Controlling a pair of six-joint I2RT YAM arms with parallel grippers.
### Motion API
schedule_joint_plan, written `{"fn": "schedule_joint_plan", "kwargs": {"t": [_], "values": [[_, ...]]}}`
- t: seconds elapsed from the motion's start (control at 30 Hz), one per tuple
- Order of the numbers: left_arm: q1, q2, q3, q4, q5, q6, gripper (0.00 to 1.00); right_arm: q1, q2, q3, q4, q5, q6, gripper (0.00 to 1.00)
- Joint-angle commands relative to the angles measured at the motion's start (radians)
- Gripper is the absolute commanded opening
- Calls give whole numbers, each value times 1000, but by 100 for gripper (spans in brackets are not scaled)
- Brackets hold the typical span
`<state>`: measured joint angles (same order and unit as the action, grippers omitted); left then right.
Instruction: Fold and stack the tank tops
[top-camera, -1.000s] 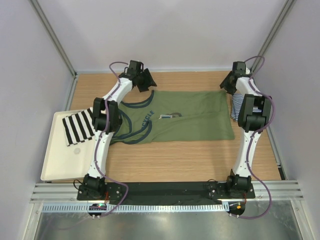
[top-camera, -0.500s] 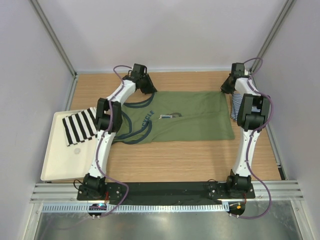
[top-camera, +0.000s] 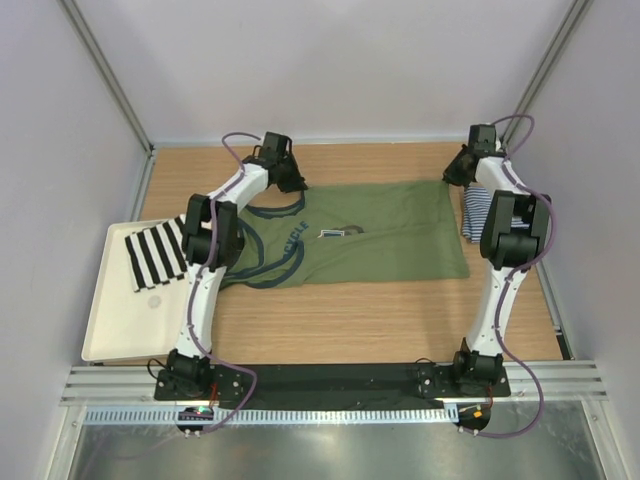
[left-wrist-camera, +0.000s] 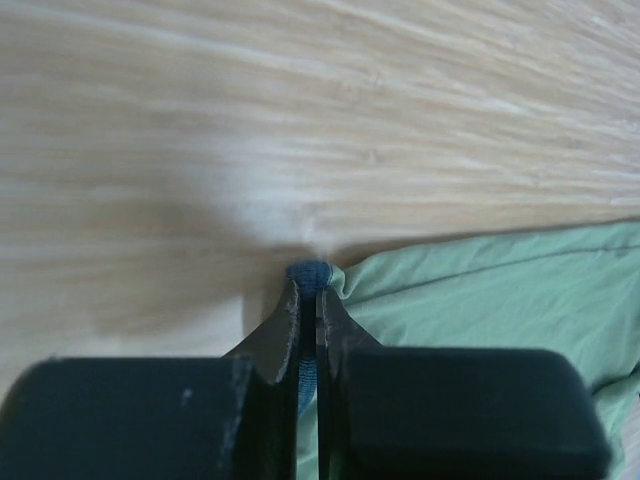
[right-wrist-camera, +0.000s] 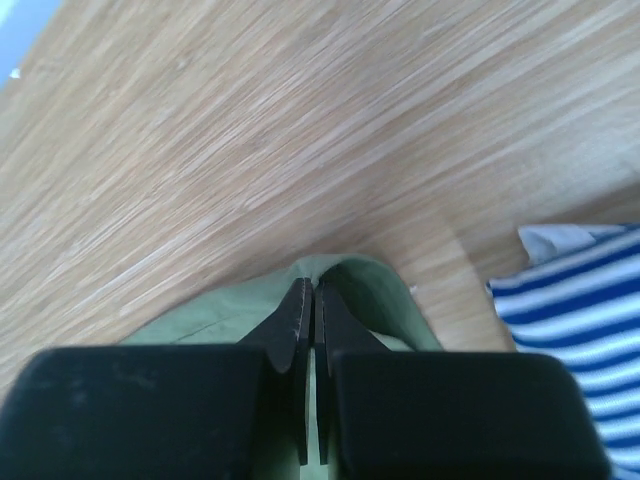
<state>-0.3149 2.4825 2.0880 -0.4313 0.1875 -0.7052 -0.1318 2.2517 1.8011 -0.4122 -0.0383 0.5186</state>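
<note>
Next, my right gripper moves up, back and down onto the near hem corner, which lies back from it, and releases, since the green cloth is so far folded over only from its near side.
The olive green tank top (top-camera: 380, 235) lies with its near side folded over on the wooden table, its navy-trimmed straps to the left. My left gripper (top-camera: 291, 181) is at its far left corner, shut on the navy trim (left-wrist-camera: 309, 272) of the green cloth (left-wrist-camera: 480, 300). At the far right corner, my right gripper (top-camera: 452, 178) is shut on a pinched fold of the green hem (right-wrist-camera: 345, 270). The navy-and-white striped tank top (top-camera: 474, 212) lies neatly folded at the right edge, partly hidden by the right arm; it shows beside the right gripper (right-wrist-camera: 311, 290) as striped cloth (right-wrist-camera: 575, 305).
A white tray (top-camera: 120, 320) sits at the left edge of the table, with a folded black-and-white broad-striped cloth (top-camera: 158, 252) on its far end. Bare wood (top-camera: 360, 320) runs along the near side. Grey walls and metal posts close in the back and sides.
Both grippers moved to the green top's far corners and shut on the cloth. The left wrist shifted slightly left and the right wrist turned a little.
</note>
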Motion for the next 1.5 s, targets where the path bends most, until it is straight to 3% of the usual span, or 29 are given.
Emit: {"fn": "schedule_joint_plan", "kwargs": {"t": [0.0, 0.33, 0.77, 0.93, 1.47], "values": [[-9, -166, -88, 120, -42, 39, 0, -18, -145, -37, 61, -29, 17, 1], [-64, -319, -236, 121, -103, 84, 0, -45, -274, -189, 75, -41, 44, 1], [-141, -591, -592, 164, -238, 73, 0, -65, -570, -548, 165, -28, 78, 1], [-176, -738, -793, 262, -306, 53, 0, -65, -665, -666, 177, -15, 84, 1], [-246, -925, -1069, 316, -355, 7, 0, -69, -939, -962, 193, 75, 165, 1]]}}
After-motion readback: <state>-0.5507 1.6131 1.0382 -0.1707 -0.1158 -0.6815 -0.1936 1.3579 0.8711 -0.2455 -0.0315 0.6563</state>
